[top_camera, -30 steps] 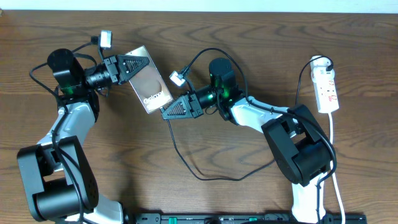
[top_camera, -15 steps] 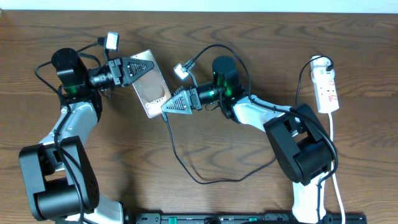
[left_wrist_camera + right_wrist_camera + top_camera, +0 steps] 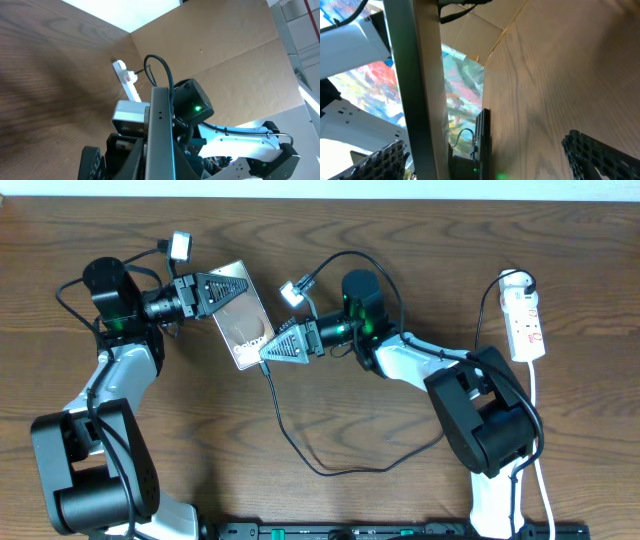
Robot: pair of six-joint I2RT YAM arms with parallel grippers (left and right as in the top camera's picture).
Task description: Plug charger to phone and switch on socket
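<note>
The charger meets the phone's lower end, so my left gripper should next move the phone down and back onto empty wood, away from my right gripper.
The phone (image 3: 245, 320) is held off the table, tilted, with my left gripper (image 3: 238, 284) shut on its upper end. In the left wrist view its grey edge (image 3: 160, 130) runs up between my left gripper's (image 3: 161, 167) jaws. My right gripper (image 3: 268, 355) stands open around the phone's lower end. In the right wrist view that gripper (image 3: 492, 160) shows the phone's edge (image 3: 415, 85) close to its left finger. The charger (image 3: 322, 470) loops across the table from the phone's lower end; its plug tip is hidden. The socket (image 3: 526, 320) lies at the far right, and also shows as the socket (image 3: 127, 82) in the left wrist view.
The socket's white cord (image 3: 537, 430) runs down the right side past the right arm's base (image 3: 490, 430). The left arm's base (image 3: 95, 470) stands at the lower left. A cardboard wall (image 3: 225, 55) rises beyond the table.
My right gripper shifted slightly at the phone's lower end, then opened and let go of the charger's end. The phone and the left gripper shifted slightly.
</note>
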